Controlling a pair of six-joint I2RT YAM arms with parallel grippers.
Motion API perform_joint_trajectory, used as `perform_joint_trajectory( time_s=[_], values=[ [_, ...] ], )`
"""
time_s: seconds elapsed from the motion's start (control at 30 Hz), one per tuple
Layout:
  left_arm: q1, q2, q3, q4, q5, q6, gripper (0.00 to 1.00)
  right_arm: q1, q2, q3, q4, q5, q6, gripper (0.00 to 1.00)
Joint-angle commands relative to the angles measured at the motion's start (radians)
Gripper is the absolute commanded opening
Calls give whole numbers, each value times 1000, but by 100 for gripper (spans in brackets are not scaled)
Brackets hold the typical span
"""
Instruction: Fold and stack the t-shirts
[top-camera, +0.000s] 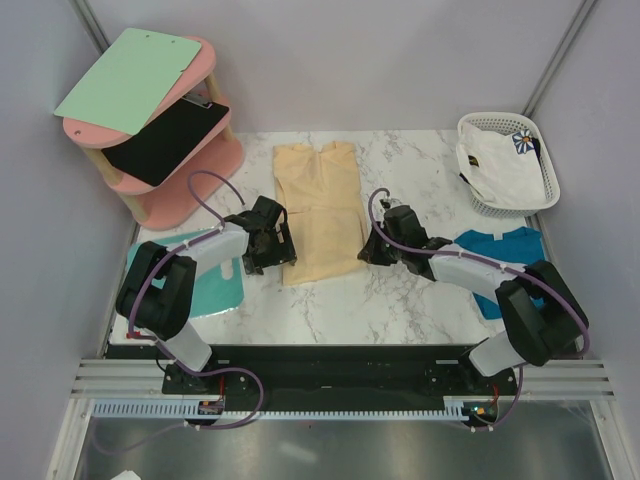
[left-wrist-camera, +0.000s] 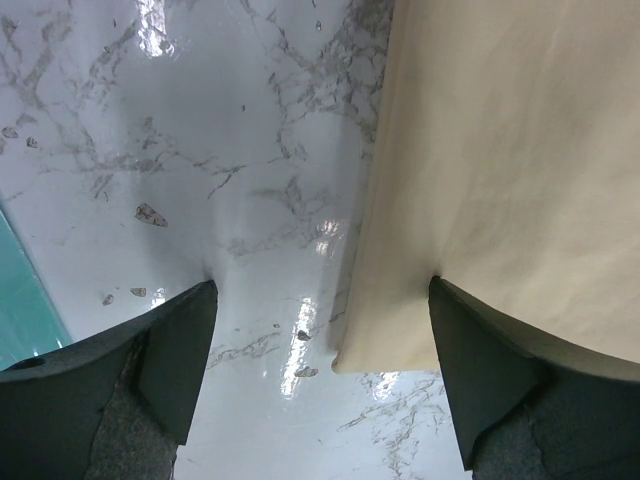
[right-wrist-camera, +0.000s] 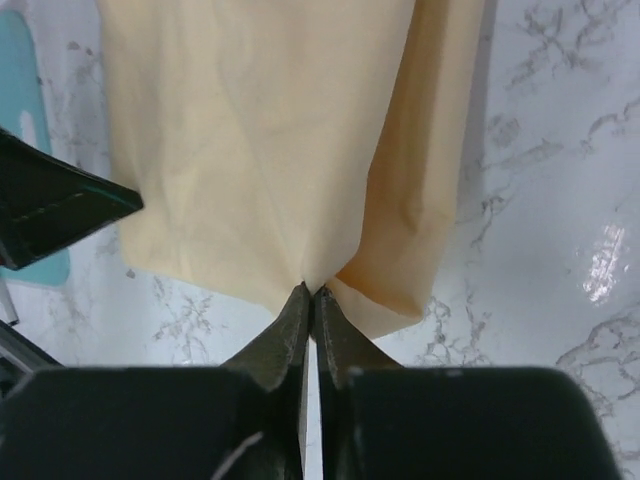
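My left gripper will move toward the shirt and slightly back, because one of its fingers is over marble. Then it will close on the corner of the shirt's folded near edge by the turquoise board.
The pale yellow t-shirt (top-camera: 320, 212) lies folded lengthwise in the middle of the marble table. My right gripper (right-wrist-camera: 312, 290) is shut on its near hem close to the right corner, which bunches the cloth; it also shows in the top view (top-camera: 368, 252). My left gripper (left-wrist-camera: 322, 300) is open low over the shirt's near left corner (left-wrist-camera: 352, 362), with one finger (left-wrist-camera: 500, 385) over the cloth and the other over bare marble; it also shows in the top view (top-camera: 277, 254). The teal-blue t-shirt (top-camera: 500, 252) lies flat at the right, partly under my right arm. The white flower-print t-shirt (top-camera: 502, 170) sits in the basket.
A white lattice basket (top-camera: 540, 160) stands at the back right. A pink three-tier shelf (top-camera: 190, 165) with a green clipboard (top-camera: 130, 75) and a black one (top-camera: 170, 140) stands at the back left. A turquoise board (top-camera: 215, 288) lies under my left arm.
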Motion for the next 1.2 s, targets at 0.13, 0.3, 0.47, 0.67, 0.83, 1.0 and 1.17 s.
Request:
perform_joint_trajectory(
  time_s=[0.13,0.3,0.47,0.67,0.83,1.0,1.17],
  values=[
    [-4,-51,-7,26,13,-21,94,-2,85,-74,-3,-3,19,53],
    [-23,-131,-73,69,24,-38,93,-2,1,-88,8,49,24,66],
    [-50,-132,-143,135,53,-61,87,0,4,-91,-21,71,19,66],
    [-122,-59,-150,164,52,-103,78,-2,60,-118,-3,63,28,66],
    [-155,-3,-136,187,47,-126,55,-2,113,-160,113,43,40,63],
    [-162,-2,-127,177,45,-130,2,1,163,-197,258,-52,51,4],
    [-165,-103,-179,137,41,-162,2,23,116,-236,218,-46,51,0]
  ],
)
